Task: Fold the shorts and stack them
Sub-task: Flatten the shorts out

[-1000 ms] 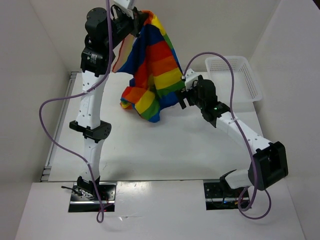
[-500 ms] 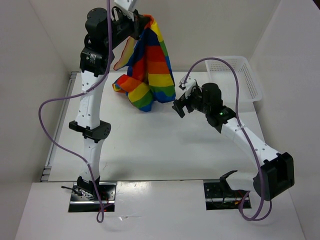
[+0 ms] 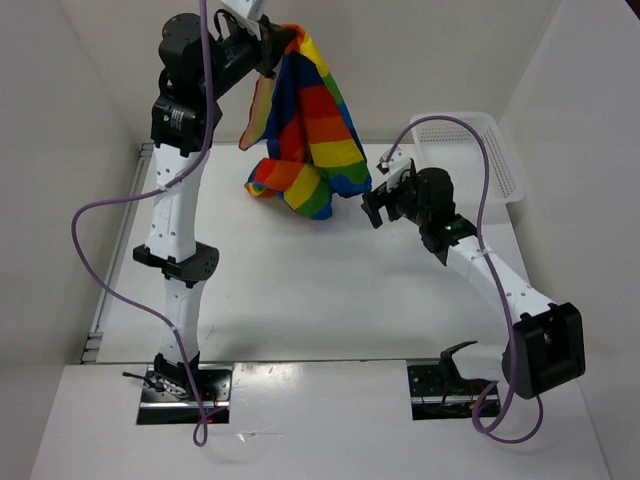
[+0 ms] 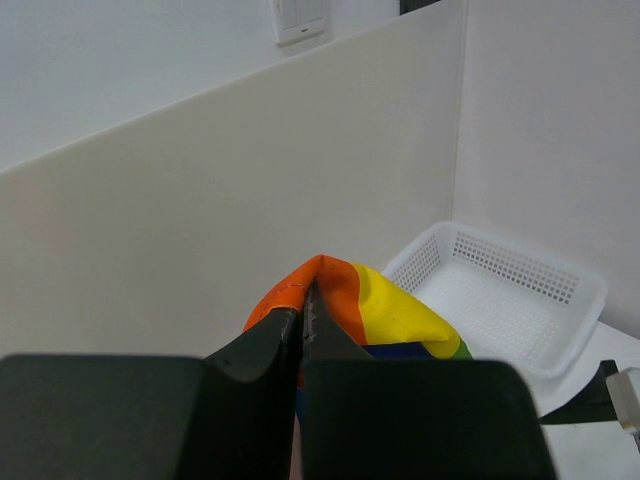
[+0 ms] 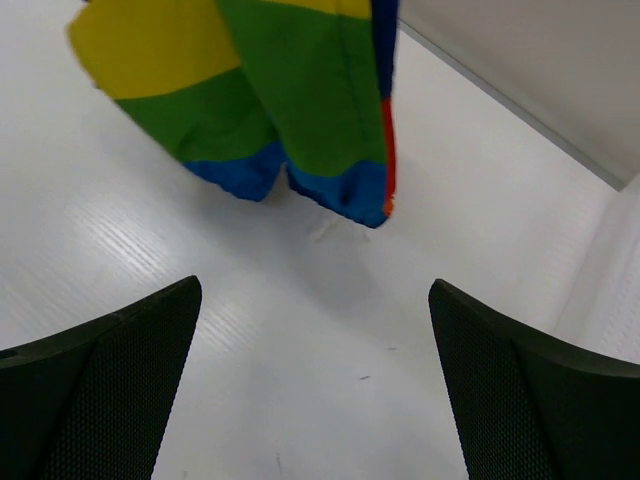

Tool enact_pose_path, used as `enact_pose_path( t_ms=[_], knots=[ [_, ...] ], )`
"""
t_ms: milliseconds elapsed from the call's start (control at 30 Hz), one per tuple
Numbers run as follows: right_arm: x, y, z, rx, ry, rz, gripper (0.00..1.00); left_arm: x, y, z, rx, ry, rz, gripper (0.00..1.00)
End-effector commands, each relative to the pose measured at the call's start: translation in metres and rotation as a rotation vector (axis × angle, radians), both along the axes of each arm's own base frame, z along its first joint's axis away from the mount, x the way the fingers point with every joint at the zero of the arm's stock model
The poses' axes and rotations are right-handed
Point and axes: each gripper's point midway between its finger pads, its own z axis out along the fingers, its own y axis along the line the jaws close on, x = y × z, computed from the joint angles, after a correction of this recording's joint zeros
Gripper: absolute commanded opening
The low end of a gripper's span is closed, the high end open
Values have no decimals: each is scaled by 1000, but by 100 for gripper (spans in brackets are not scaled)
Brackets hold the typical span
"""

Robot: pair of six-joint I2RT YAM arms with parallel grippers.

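Observation:
The robot's right gripper will go to the left in the top view onto the shorts' blue hem corner (image 3: 362, 186) (image 5: 371, 200), because that corner hangs free beside the gripper's open fingers.
The rainbow-striped shorts (image 3: 312, 120) hang in the air at the back of the table, pinched at their top edge by my left gripper (image 3: 280, 40), which is raised high. In the left wrist view the left gripper (image 4: 303, 300) is shut on an orange and yellow fold of the shorts (image 4: 380, 310). The lower hem hangs well clear of the table. My right gripper (image 3: 375, 207) is open and empty, low and just right of the hanging hem. In the right wrist view the green and blue hem (image 5: 300, 110) hangs above and ahead of the open right gripper (image 5: 315, 330).
A white plastic mesh basket (image 3: 470, 150) stands at the back right of the table; it also shows in the left wrist view (image 4: 510, 300). White walls close in the back and both sides. The white table (image 3: 320, 290) lies under both arms.
The hanging shorts have swung to the right and turned. My right gripper now sits open a little further right.

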Motion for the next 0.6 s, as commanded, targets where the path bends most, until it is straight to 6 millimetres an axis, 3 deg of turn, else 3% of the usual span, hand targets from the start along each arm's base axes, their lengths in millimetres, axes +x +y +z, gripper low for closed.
enact_pose_path(
  t_ms=[0,200,233,467,567],
  knots=[
    [4,0,9,7,-47,39,99,-46,12,63,-50,-183,-35,0],
    [9,16,10,30,-70,102,99,-60,11,72,-47,-215,-71,0],
    [11,18,18,38,-91,111,99,-64,5,72,-43,-217,-95,0],
    [19,32,14,53,-147,179,99,-83,5,81,-36,-239,-130,0],
    [11,53,22,108,-173,242,99,-85,8,79,-33,-219,-122,0]
  ],
)
